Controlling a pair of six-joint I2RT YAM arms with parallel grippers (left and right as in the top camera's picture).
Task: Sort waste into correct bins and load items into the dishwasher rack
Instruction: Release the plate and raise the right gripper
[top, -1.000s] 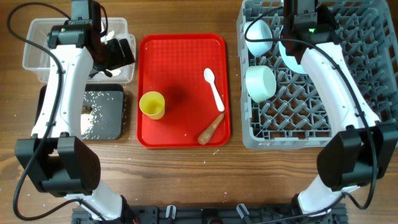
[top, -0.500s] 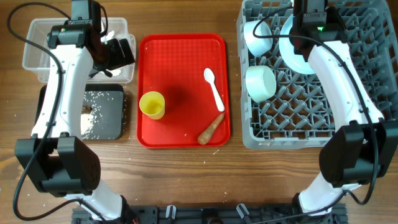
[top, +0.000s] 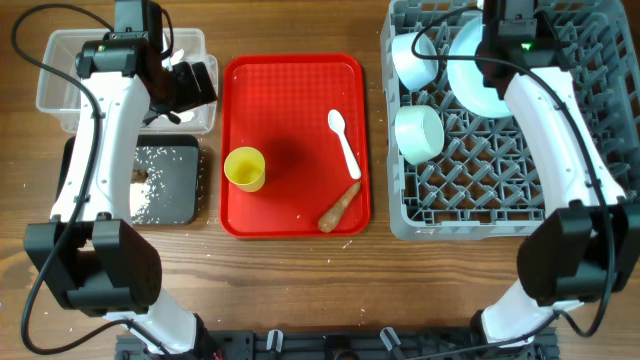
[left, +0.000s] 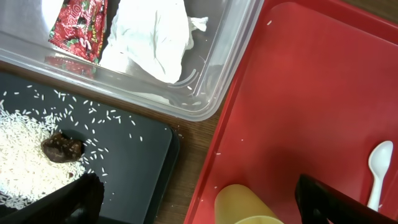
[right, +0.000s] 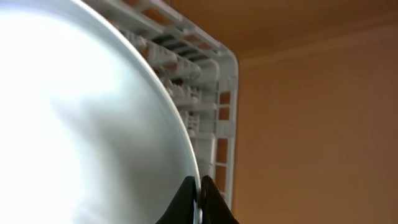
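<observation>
I should next move my right gripper to the left in the overhead view, to the empty rack wires by the bowls below, then lower the plate and let it go.
My right gripper is shut on the rim of the light blue plate, held on edge over the back of the grey dishwasher rack. The plate fills the left half of the right wrist view. Two light blue bowls sit in the rack's left side. My left gripper is open and empty above the right end of the clear tub. The tub holds the wrapper and tissue. The black tray holds rice and the brown lump.
The red serving tray lies between the bins and the rack. On it are the yellow cup, the white spoon, the brown carrot-like stick and a few rice grains.
My right arm has carried the plate a little to the right over the back of the rack, and more of its face shows. The left arm has not moved.
</observation>
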